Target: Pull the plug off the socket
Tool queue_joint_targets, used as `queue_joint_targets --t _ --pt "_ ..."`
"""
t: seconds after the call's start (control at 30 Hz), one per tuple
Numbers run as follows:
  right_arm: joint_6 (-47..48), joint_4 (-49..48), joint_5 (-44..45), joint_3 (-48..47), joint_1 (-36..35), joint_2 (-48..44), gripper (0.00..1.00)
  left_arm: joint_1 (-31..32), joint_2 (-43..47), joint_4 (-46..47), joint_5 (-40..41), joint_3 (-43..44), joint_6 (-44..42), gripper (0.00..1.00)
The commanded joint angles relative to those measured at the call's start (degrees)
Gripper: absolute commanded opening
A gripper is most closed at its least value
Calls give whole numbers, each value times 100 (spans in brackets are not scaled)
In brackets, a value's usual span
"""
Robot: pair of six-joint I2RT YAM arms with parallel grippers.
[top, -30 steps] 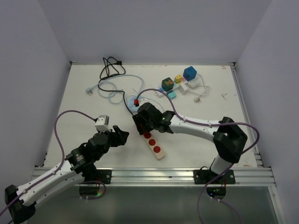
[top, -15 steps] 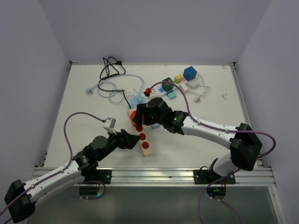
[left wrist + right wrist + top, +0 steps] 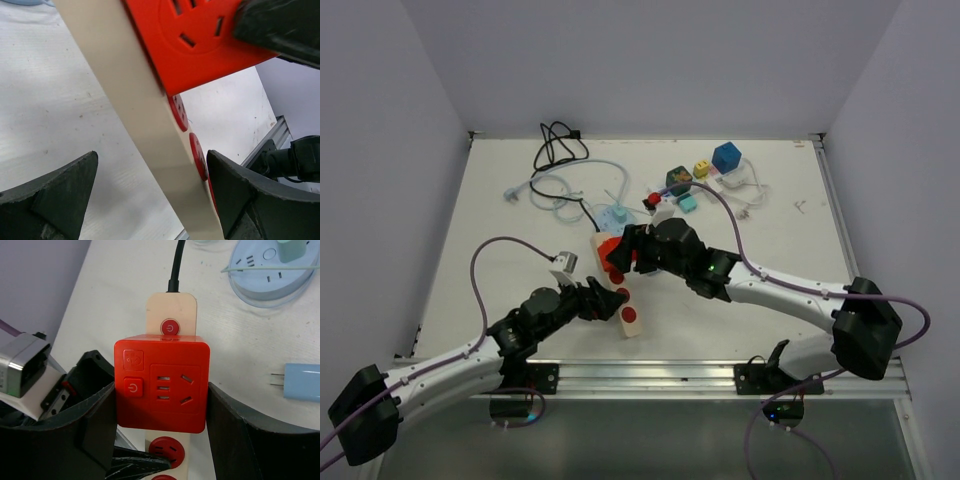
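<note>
The red plug comes off rightward in the top view next, then my right gripper lowers to release it, as tabletop [image 3: 674,283] beside the light-blue plug lies below on that side.
A beige power strip [image 3: 630,322] with round red sockets hangs slanted above the table's front centre. A red cube plug [image 3: 611,251] sits on its far end, against the strip's face [image 3: 150,130]. My right gripper [image 3: 625,250] is shut on the red cube [image 3: 161,385], one finger on each side [image 3: 161,390]. My left gripper [image 3: 607,300] is open and straddles the strip's near part [image 3: 150,155]. Its right finger touches the socket face, and its left finger stands apart. The strip's power button and black cord [image 3: 171,310] show beyond the cube.
A round light-blue socket hub [image 3: 613,215] lies just behind the strip, with a light-blue plug [image 3: 300,382] to the right. A black cable [image 3: 558,145] and a pale blue cable [image 3: 535,190] lie at the back left. Coloured cubes [image 3: 726,157] and chargers lie at the back right.
The right gripper has carried the red cube and the strip's far end upward, swinging the strip. The left gripper has moved to the right and now straddles the strip's near part.
</note>
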State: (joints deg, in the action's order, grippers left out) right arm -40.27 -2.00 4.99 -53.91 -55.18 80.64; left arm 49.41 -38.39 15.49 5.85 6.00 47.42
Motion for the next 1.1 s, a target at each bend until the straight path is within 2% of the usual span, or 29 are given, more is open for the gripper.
queue_joint_targets --t 0.0,0.1,0.23,0.33,0.4,0.43,0.53,0.7,0.87,0.97,1.07 --pt "-244 -1118 37 12 -28 -505 0 7 130 77 171 59 118 93" --pt "-358 -1486 -86 179 -28 -541 0 7 34 367 92 42 127 93" --pt "-508 -2066 -209 407 -90 -479 0 7 -413 385 83 208 31 88" --pt "-587 -2383 -113 601 -107 -549 0 -1 -502 420 136 200 48 75" --pt "-596 -2445 -43 680 -107 -584 0 -1 -494 429 206 112 92 52" --pt "-587 -2454 -16 697 -116 -593 0 -1 -433 412 250 86 136 29" --pt "-447 -2358 54 698 -107 -620 0 -1 -240 263 496 -11 311 0" --pt "-114 -2121 413 715 -230 -690 0 -27 -2 -19 751 15 470 0" --pt "248 -1532 959 399 -572 -760 0 -203 -729 -580 927 497 259 0" --pt "186 -1567 977 513 -573 -900 0 -519 -1196 -521 630 525 136 0" --pt "282 -1409 1267 671 -564 -1216 0 -1309 -1285 -414 -13 455 -4 0"
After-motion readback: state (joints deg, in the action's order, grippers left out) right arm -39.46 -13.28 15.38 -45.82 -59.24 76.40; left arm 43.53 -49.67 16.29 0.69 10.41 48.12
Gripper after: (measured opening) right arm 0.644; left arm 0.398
